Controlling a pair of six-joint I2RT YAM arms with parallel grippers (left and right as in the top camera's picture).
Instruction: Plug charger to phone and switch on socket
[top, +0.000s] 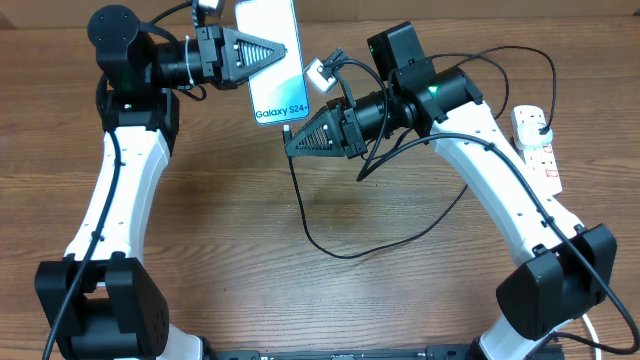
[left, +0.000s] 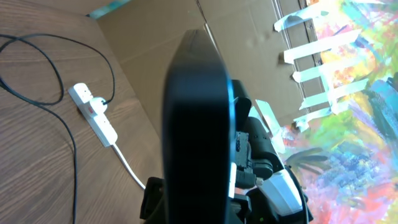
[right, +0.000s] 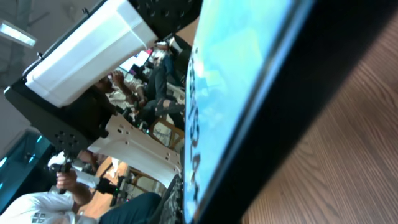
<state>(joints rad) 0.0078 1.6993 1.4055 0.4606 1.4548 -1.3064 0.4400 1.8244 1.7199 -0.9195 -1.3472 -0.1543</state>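
Observation:
I need to move my right gripper to the right in the overhead view next, and down onto bare wood to let go of the charger's plug tip, because wood shows outside the phone's end.
My left gripper (top: 285, 52) is shut on the phone (top: 270, 85) and holds it above the table's far side, light blue screen up, the "Galaxy S24" end toward my right gripper. In the left wrist view the phone (left: 196, 124) shows as a dark edge. My right gripper (top: 292, 143) is shut on the plug tip of the charger, right at the phone's lower end. The charger's black cable (top: 330, 250) loops over the table to the socket (top: 545, 160) at the right, where its white plug head (top: 541, 130) sits in an outlet. The right wrist view shows the phone screen (right: 242, 81) very close.
The socket (left: 99, 121) and its thick white cord (left: 127, 165) lie near the table's edge by a cardboard wall (left: 186, 18). Slack black cable (left: 68, 137) lies on the wood. The right arm's wrist camera (top: 320, 72) is close to the phone's side.

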